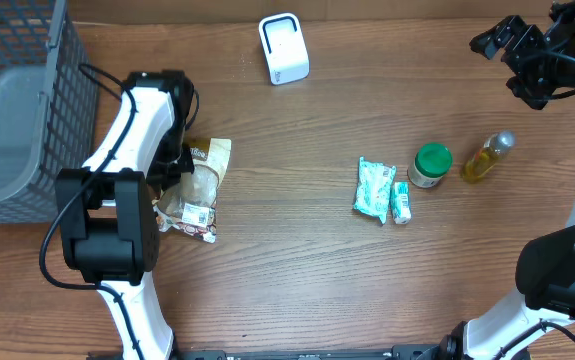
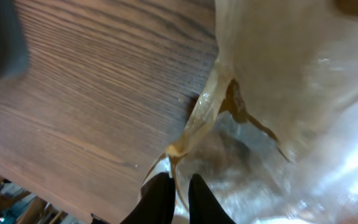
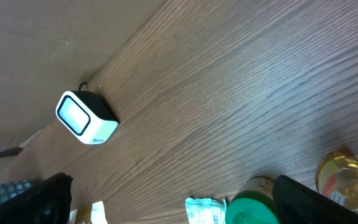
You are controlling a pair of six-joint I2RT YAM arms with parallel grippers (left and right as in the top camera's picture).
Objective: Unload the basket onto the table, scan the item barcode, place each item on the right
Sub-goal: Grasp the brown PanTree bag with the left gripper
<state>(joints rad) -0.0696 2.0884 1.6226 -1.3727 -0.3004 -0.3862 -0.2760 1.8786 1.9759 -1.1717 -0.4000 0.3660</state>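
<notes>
I will drag and turn the seam to the right in the overhead view with my left gripper and then let it go, because there is bare tabletop there with room for the bag (image 1: pixel 199 190).
A clear, crumpled snack bag (image 1: pixel 199 190) with a white barcode label lies on the table at the left. My left gripper (image 1: pixel 179 165) is down at its left edge. In the left wrist view the black fingers (image 2: pixel 160 199) stand almost together with the bag's (image 2: pixel 278 93) thin seam between them, so the left gripper (image 2: pixel 180 186) is shut on the seam with only a sliver of a gap. The white scanner (image 1: pixel 284 48) stands at the back centre and also shows in the right wrist view (image 3: pixel 85 117). My right gripper (image 1: pixel 512 50) hangs high at the back right, and it (image 3: pixel 172 193) is wide open and holds nothing.
A grey wire basket (image 1: pixel 27 100) fills the left edge. Right of centre lie a teal packet (image 1: pixel 375 189) and a smaller one (image 1: pixel 401 202), beside a green-lidded jar (image 1: pixel 431 165) and a yellow oil bottle (image 1: pixel 488 157). The jar (image 3: pixel 250 208) and bottle (image 3: pixel 343 177) lie below the right wrist.
</notes>
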